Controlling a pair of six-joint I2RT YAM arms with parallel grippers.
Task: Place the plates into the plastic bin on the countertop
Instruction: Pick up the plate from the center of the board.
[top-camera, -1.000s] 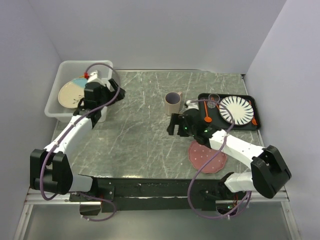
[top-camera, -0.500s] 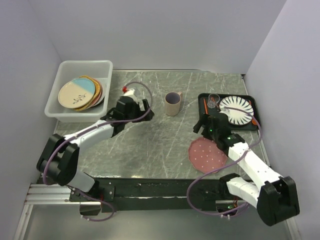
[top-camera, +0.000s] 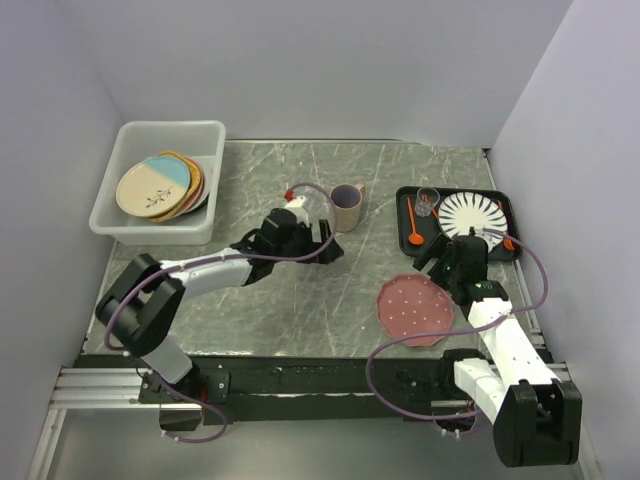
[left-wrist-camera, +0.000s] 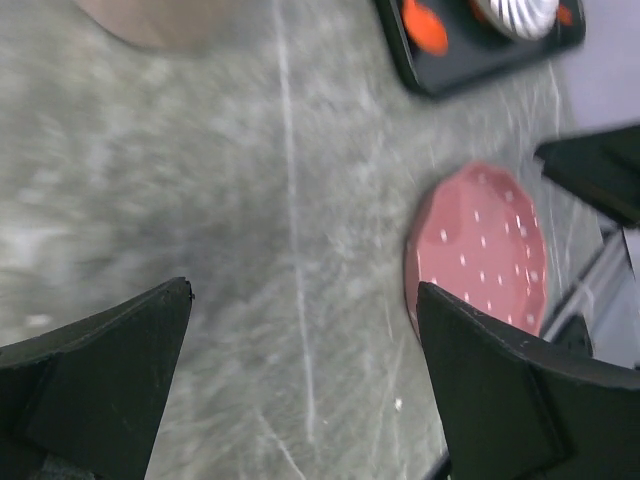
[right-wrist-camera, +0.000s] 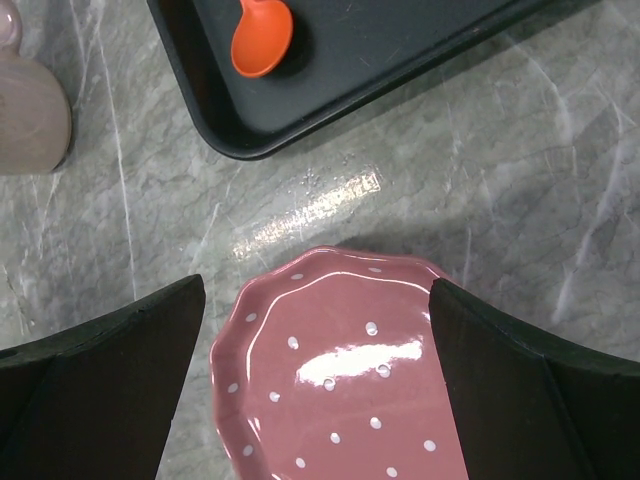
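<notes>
The pink plate's nearest raised rim (top-camera: 385, 290) (left-wrist-camera: 413, 255) is below my left gripper and to its right in the top view, so I need to lower my open fingers that way, one on each side of it.
A stack of plates (top-camera: 160, 187), cream-and-light-blue on top, lies in the translucent plastic bin (top-camera: 120, 135) at the countertop's (top-camera: 300, 300) far left. A pink scalloped dotted plate (top-camera: 415, 310) lies flat on the counter at the near right. My right gripper (top-camera: 442, 266) hovers open over its far edge. In the right wrist view the pink plate (right-wrist-camera: 350, 370) shows between the spread fingers of the right gripper (right-wrist-camera: 318, 290). My left gripper (top-camera: 328, 248) is open and empty above the counter's middle. In the left wrist view the left gripper (left-wrist-camera: 303, 300) frames bare marble, the pink plate (left-wrist-camera: 480, 250) to its right.
A beige mug (top-camera: 346, 207) stands just beyond the left gripper. At the far right a black tray (top-camera: 492, 252) holds a white striped plate (top-camera: 474, 218), an orange spoon (top-camera: 412, 225) and a small glass (top-camera: 428, 203). Walls close in three sides.
The left arm swung away from the bin to the right, reaching the counter's middle near the mug. The right arm drew back from the middle to the pink plate. Both stayed open.
</notes>
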